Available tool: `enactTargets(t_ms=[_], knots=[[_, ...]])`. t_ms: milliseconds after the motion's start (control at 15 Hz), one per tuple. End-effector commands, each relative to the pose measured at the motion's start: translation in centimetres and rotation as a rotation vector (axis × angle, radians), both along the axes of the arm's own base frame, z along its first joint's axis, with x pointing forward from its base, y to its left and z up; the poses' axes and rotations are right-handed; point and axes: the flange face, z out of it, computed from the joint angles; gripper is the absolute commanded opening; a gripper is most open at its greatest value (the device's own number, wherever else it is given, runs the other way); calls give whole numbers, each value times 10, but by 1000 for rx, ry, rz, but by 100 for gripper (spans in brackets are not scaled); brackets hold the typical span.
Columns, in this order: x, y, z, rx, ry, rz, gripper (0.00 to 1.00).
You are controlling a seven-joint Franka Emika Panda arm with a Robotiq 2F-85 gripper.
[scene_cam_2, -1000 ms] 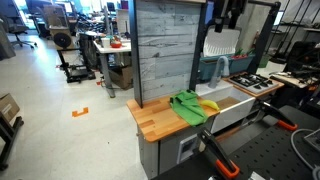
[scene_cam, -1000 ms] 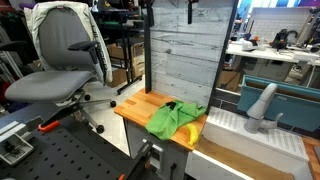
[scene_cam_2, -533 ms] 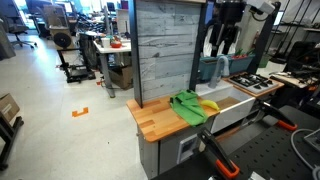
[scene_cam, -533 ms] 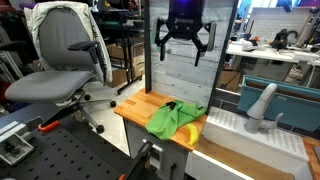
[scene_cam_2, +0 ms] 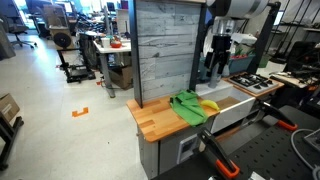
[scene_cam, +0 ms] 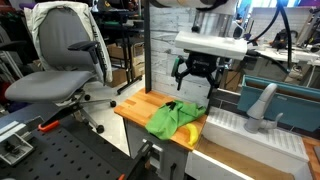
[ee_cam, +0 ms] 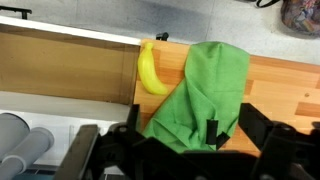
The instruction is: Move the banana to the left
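My fingers frame only cloth, so my gripper will next move down and toward the sink, onto the banana's end by the cloth.
A yellow banana (ee_cam: 150,72) lies on the wooden counter (ee_cam: 280,85) at its edge, right beside a crumpled green cloth (ee_cam: 205,95). In both exterior views the banana (scene_cam: 188,131) (scene_cam_2: 209,105) is partly tucked against the cloth (scene_cam: 170,118) (scene_cam_2: 186,106). My gripper (scene_cam: 196,82) (scene_cam_2: 217,62) hangs open and empty in the air above the cloth and banana. In the wrist view its dark fingers (ee_cam: 200,140) frame the lower part of the cloth.
A grey plank back wall (scene_cam: 185,45) stands behind the counter. A white sink with a faucet (scene_cam: 262,108) lies next to the counter. An office chair (scene_cam: 65,60) stands off to the side. A stovetop (scene_cam_2: 258,84) sits beyond the sink.
The arm has come down to a height still well above the counter, over the cloth and banana. The banana and cloth have not moved.
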Motion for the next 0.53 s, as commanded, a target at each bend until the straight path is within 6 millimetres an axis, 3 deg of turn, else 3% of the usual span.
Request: enactTargets(t_ms=[0,467], knots=[[29,-15,-38,-8,-20,-41,100],[41,-25,-109,-73,-10,-51,100]])
